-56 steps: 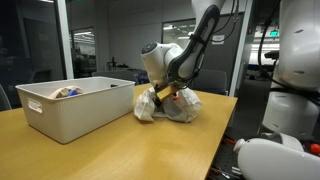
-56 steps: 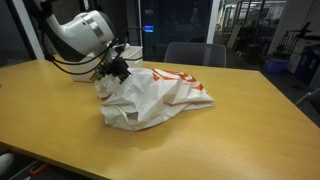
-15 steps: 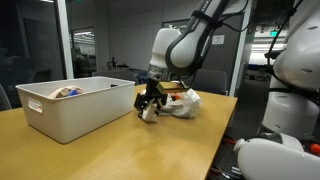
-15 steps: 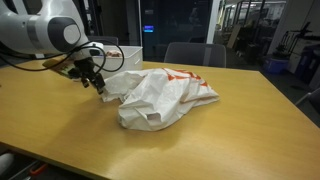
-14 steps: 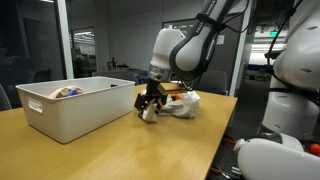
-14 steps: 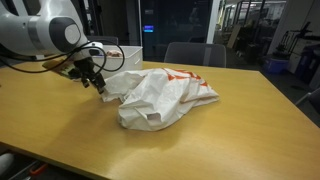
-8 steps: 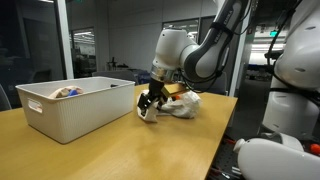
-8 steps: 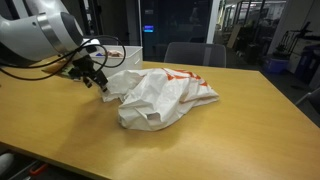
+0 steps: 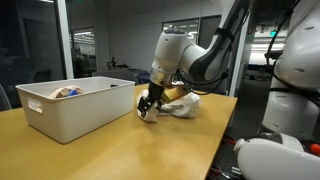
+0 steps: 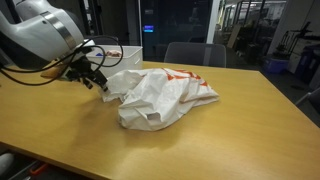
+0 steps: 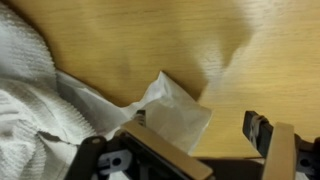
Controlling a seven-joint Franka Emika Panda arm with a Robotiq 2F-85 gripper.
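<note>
I will move my gripper outward and down to the thin corner of the bag before I close my fingers, because that corner still lies on the wood ahead of and below my open fingers.
A crumpled white plastic bag with red print lies on the wooden table, and it shows in both exterior views. My gripper is low over the table at the bag's end nearest the bin. In an exterior view the gripper is close to the bag at its left tip. In the wrist view the gripper is open, its jaws wide apart. A thin corner of the bag lies on the wood ahead of and below them, toward the left finger's side. Nothing is gripped.
A white plastic bin stands on the table beside the gripper, with a small object inside. The same bin shows behind the bag in an exterior view. The table's edge runs close past the bag. Office chairs and glass walls stand behind.
The arm's upper links have swung over and leaned lower. The gripper has opened and moved sideways to the bag's corner. The bag has not moved in the last second.
</note>
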